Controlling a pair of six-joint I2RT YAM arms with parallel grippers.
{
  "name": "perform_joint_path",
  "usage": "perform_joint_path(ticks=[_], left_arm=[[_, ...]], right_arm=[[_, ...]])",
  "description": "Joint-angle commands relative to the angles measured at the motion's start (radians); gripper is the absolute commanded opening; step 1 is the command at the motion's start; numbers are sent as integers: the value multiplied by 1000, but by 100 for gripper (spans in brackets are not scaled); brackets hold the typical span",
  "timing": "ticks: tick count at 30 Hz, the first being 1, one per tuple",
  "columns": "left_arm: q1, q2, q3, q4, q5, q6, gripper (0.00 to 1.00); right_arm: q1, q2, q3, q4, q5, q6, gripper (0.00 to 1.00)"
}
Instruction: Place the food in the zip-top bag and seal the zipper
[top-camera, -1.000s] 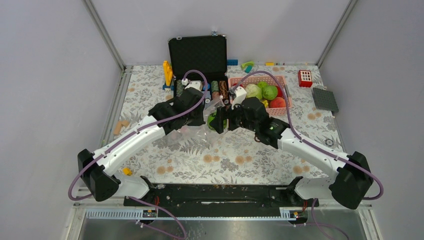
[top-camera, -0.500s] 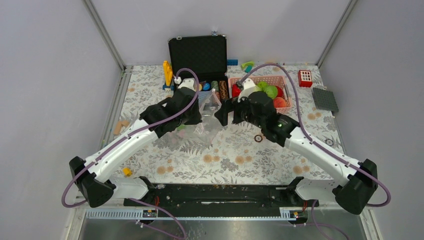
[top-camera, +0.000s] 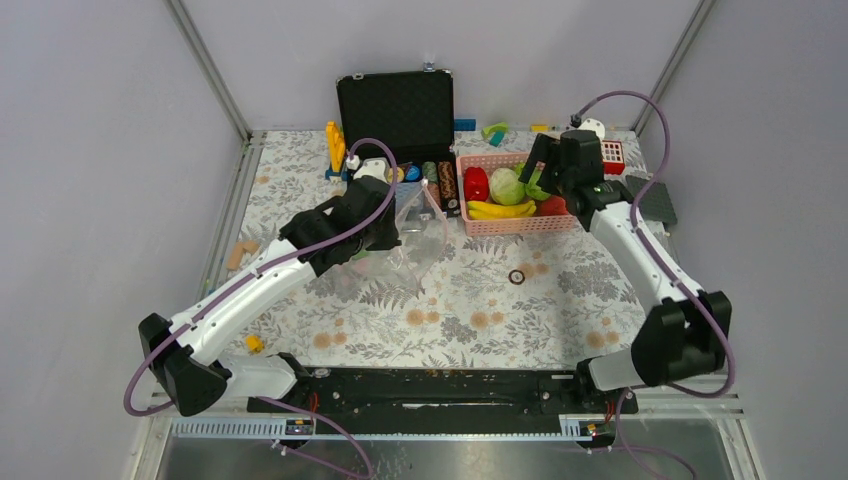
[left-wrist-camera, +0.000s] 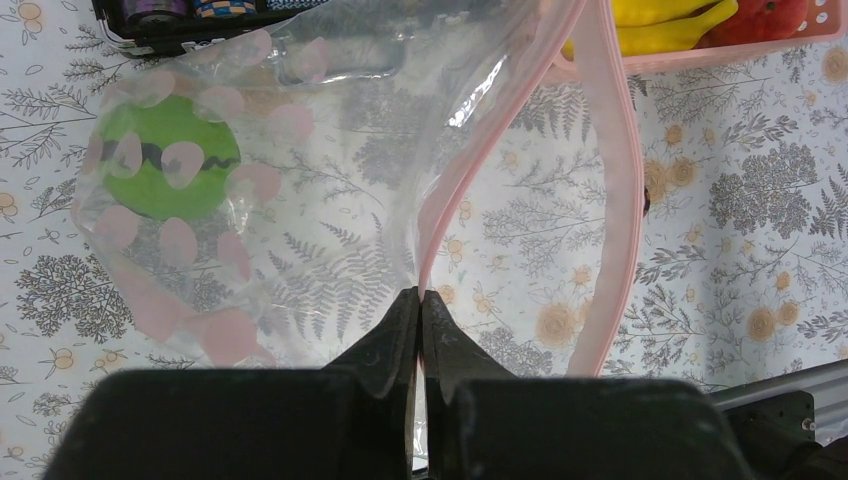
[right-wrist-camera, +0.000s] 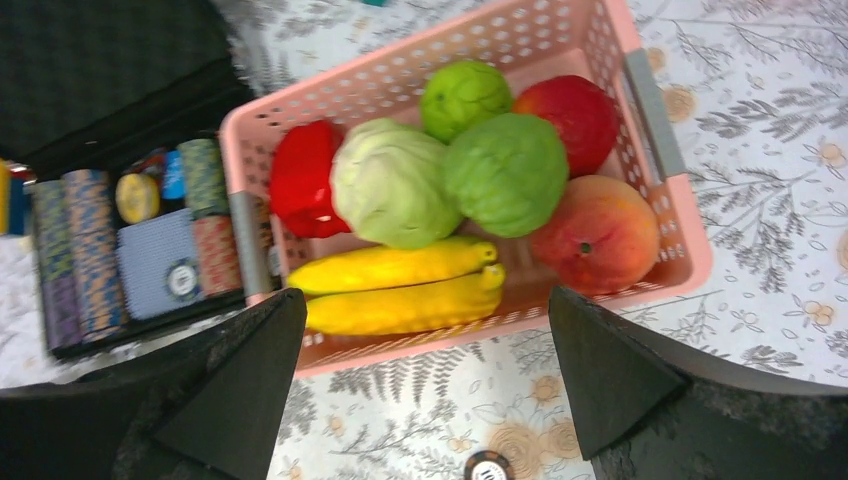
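Observation:
The bumpy green fruit (top-camera: 536, 186) (right-wrist-camera: 507, 174) is beside the peach. I should next lower my right gripper into the basket, with its open fingers around the bumpy green fruit.
My left gripper (left-wrist-camera: 420, 300) is shut on the pink zipper (left-wrist-camera: 610, 150) strip at the mouth of the clear dotted zip-top bag (left-wrist-camera: 300, 200) and holds the mouth open above the table. One green round food piece (left-wrist-camera: 160, 170) lies inside the bag. In the top view the left gripper (top-camera: 393, 225) is beside the bag (top-camera: 420, 235). My right gripper (right-wrist-camera: 427, 298) is open and empty above the pink basket (right-wrist-camera: 660, 130). The basket holds bananas (right-wrist-camera: 400, 290), a red pepper (right-wrist-camera: 305, 180), cabbages (right-wrist-camera: 505, 170), a red fruit (right-wrist-camera: 575, 115) and a peach (right-wrist-camera: 600, 235).
An open black case (top-camera: 395, 110) with striped poker chips (right-wrist-camera: 85, 260) stands just left of the basket (top-camera: 520, 225). One loose chip (top-camera: 516, 276) lies on the floral table. Toy blocks (top-camera: 335, 145), a red block (top-camera: 610, 156) and a grey plate (top-camera: 650, 198) sit along the back.
My right gripper has left the bag's mouth and swung back right to above the basket, open and empty. The green piece it carried stays in the bag. My left gripper keeps hold.

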Motion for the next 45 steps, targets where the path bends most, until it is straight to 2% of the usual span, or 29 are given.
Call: perform_joint_path(ticks=[1, 15, 23, 26, 28, 32, 36, 45], left_arm=[[5, -35, -4, 37, -28, 13, 0], [8, -41, -21, 30, -18, 5, 0], [7, -59, -37, 28, -25, -5, 0], [6, -57, -38, 30, -34, -1, 0], [6, -53, -38, 30, -22, -4, 0], [6, -42, -36, 30, -29, -4, 0], [6, -33, -32, 28, -15, -1, 0], [6, -37, -36, 39, -28, 8, 0]], right_arm=[[-45, 87, 77, -27, 64, 14, 98], [-99, 417, 281, -71, 81, 56, 98], [-101, 559, 342, -96, 74, 89, 99], [-101, 578, 333, -88, 75, 81, 92], [-101, 573, 314, -73, 75, 81, 87], [-101, 533, 276, -20, 68, 67, 71], [-100, 469, 232, 12, 57, 53, 62], [-101, 236, 98, 94, -4, 46, 55]])
